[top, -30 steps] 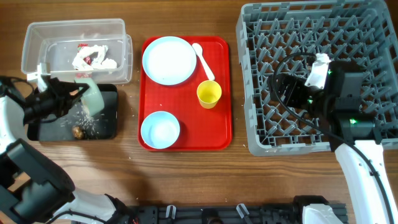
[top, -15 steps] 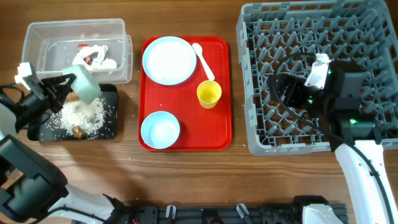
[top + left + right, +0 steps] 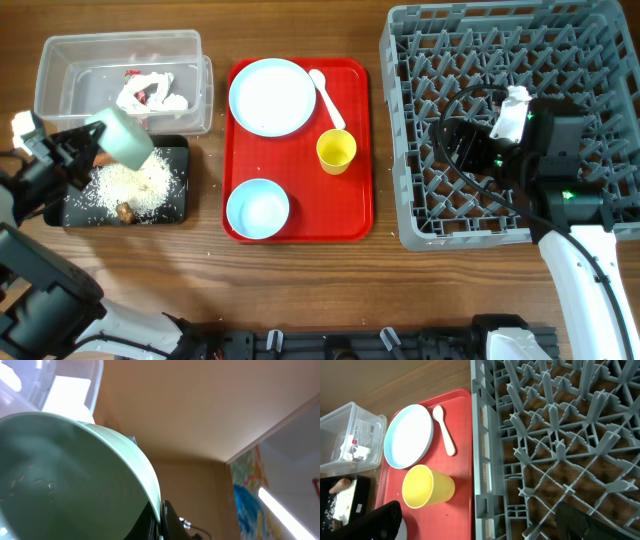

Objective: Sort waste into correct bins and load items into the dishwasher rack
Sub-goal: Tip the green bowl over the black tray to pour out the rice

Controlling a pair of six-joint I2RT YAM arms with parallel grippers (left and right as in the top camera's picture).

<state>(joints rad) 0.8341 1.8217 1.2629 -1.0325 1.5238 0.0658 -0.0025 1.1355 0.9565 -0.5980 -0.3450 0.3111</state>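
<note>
The bare red tray beside the plate is to the right of my left gripper in the overhead view, so I will swing the bowl there, lower it upright and let go.
My left gripper (image 3: 88,148) is shut on the rim of the pale green bowl (image 3: 122,138), holding it tipped above the black tray (image 3: 176,205). The bowl fills the left wrist view (image 3: 60,475), pinched between my fingers (image 3: 160,519). Loose white rice (image 3: 125,188) and a small brown lump (image 3: 125,211) lie in the black tray. Crumpled white paper (image 3: 152,95) and a red wrapper (image 3: 133,74) lie in the clear tub (image 3: 120,48). My right gripper (image 3: 466,135) is open and empty over the grey rack (image 3: 600,50), near its left wall (image 3: 485,460).
A red serving tray (image 3: 300,228) holds the pale blue plate (image 3: 271,96), white spoon (image 3: 327,92), yellow cup (image 3: 336,151) and pale blue bowl (image 3: 258,208). The right wrist view shows the plate (image 3: 410,435), spoon (image 3: 445,435) and cup (image 3: 427,487). A few rice grains lie scattered on the table.
The green bowl has moved up and to the left over the black tray. The rice that was pouring out now lies in a pile in the tray. The right arm has not moved.
</note>
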